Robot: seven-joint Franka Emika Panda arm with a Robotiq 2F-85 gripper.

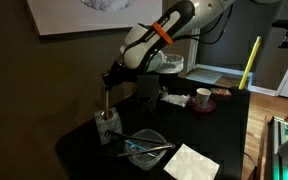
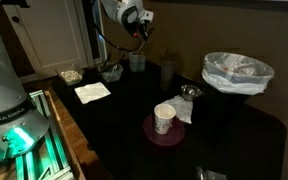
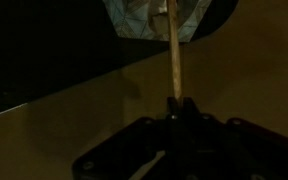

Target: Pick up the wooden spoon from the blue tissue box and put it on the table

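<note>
The spoon goes up with my gripper next until it clears the box (image 1: pixel 106 127). It then comes down onto the bare table (image 1: pixel 191 138) beside the napkin for release, because that part is empty.
The blue tissue box (image 1: pixel 106 127) stands on the black table (image 1: pixel 219 135) near its left edge. The wooden spoon (image 1: pixel 106 102) sticks upright out of the box's top slot. My gripper (image 1: pixel 108 80) is directly above the box, shut on the upper end of the spoon's handle. In the wrist view the handle (image 3: pixel 171 60) runs from the box (image 3: pixel 144 22) down to my closed fingertips (image 3: pixel 177 103). The spoon's bowl is hidden in the box. In an exterior view my gripper (image 2: pixel 139 38) hangs over the box (image 2: pixel 136 62) at the table's far side.
A clear glass bowl (image 1: pixel 144 146) with metal utensils sits beside the box, and a white napkin (image 1: pixel 192 162) lies next to it. A cup (image 1: pixel 202 97) stands on a red saucer. A yellow-green rod (image 1: pixel 249 62) leans at the back. A bag-lined basket (image 2: pixel 237 72) stands on the table.
</note>
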